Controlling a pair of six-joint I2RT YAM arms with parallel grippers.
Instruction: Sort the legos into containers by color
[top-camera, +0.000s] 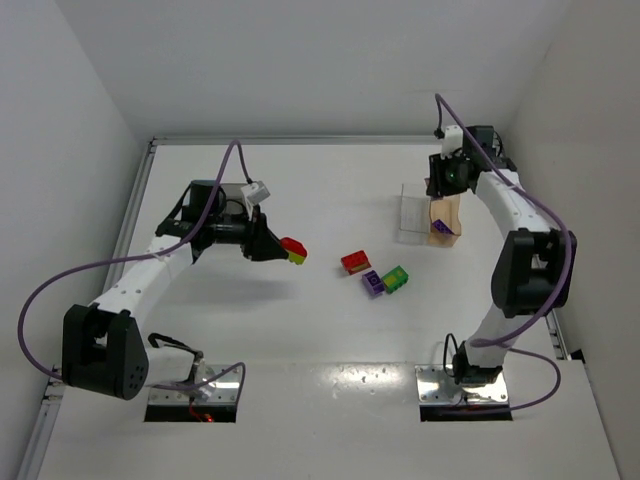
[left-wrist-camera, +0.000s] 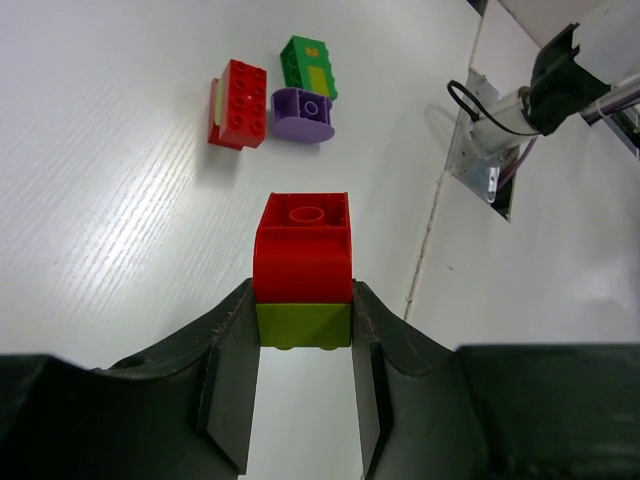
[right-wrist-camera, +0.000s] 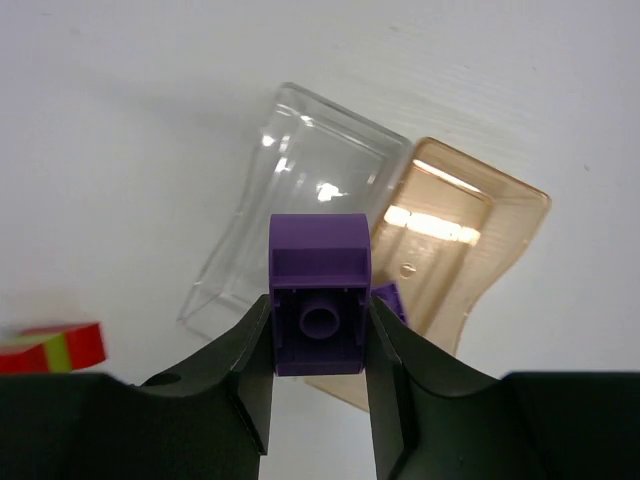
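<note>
The purple lego (right-wrist-camera: 320, 290) in my right gripper should go down toward the empty far half of the tan container next and be released, since another purple piece is already inside.
My left gripper (left-wrist-camera: 303, 300) is shut on a two-lego clump, a red brick (left-wrist-camera: 303, 248) stacked on a lime one (left-wrist-camera: 303, 325), held above the table left of centre (top-camera: 293, 250). Three loose legos lie mid-table: red (top-camera: 355, 262), purple (top-camera: 373, 283) and green (top-camera: 395, 278). My right gripper (right-wrist-camera: 320, 312) is shut on a purple lego (right-wrist-camera: 320, 290), its hollow underside facing the camera, hanging over the seam between the clear container (right-wrist-camera: 300, 180) and the tan container (right-wrist-camera: 470, 230). Another purple piece (right-wrist-camera: 393, 298) lies in the tan container.
The two containers (top-camera: 412, 218) stand side by side at the back right, under the right arm (top-camera: 530, 270). A raised table edge (top-camera: 300, 140) runs along the back. The right arm's base plate (left-wrist-camera: 480, 150) shows in the left wrist view.
</note>
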